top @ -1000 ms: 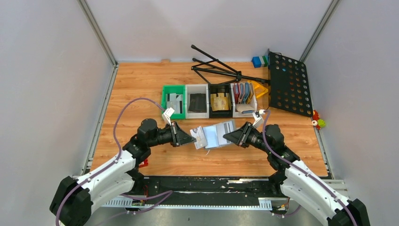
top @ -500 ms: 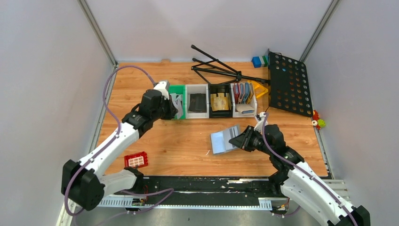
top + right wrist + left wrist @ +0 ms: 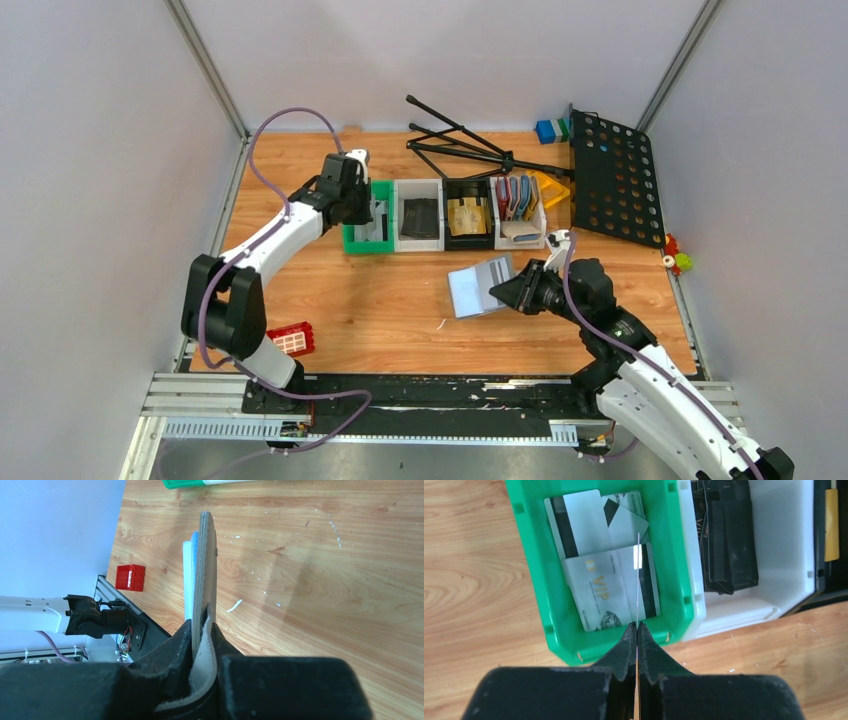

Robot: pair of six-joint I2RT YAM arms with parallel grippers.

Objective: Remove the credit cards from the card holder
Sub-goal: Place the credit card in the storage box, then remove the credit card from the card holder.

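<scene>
The robot's right gripper needs to move toward the side of the green bin (image 3: 356,243) next, over the bare tabletop, and let go of the card holder's edge, since the left gripper sits there.
The grey-blue card holder (image 3: 478,285) hangs open just above the table. My right gripper (image 3: 520,288) is shut on its right edge. In the right wrist view the card holder (image 3: 205,570) shows edge-on, its flap pinched in the right gripper (image 3: 202,625). My left gripper (image 3: 374,212) hovers over the green bin (image 3: 356,243), shut on one thin credit card. That held credit card (image 3: 637,565) shows edge-on, sticking out from the left gripper (image 3: 637,626). Several pale credit cards (image 3: 594,587) lie flat inside the green bin (image 3: 531,580).
Right of the green bin stand a white bin with black items (image 3: 419,215), a black bin with a tan item (image 3: 468,217) and a white bin with upright red and blue holders (image 3: 519,205). A black perforated stand (image 3: 612,178) lies at the back right. A red brick (image 3: 291,340) sits front left.
My left gripper has swung from the card holder up and left to the green bin, carrying a card. The right gripper and the holder have shifted slightly right.
</scene>
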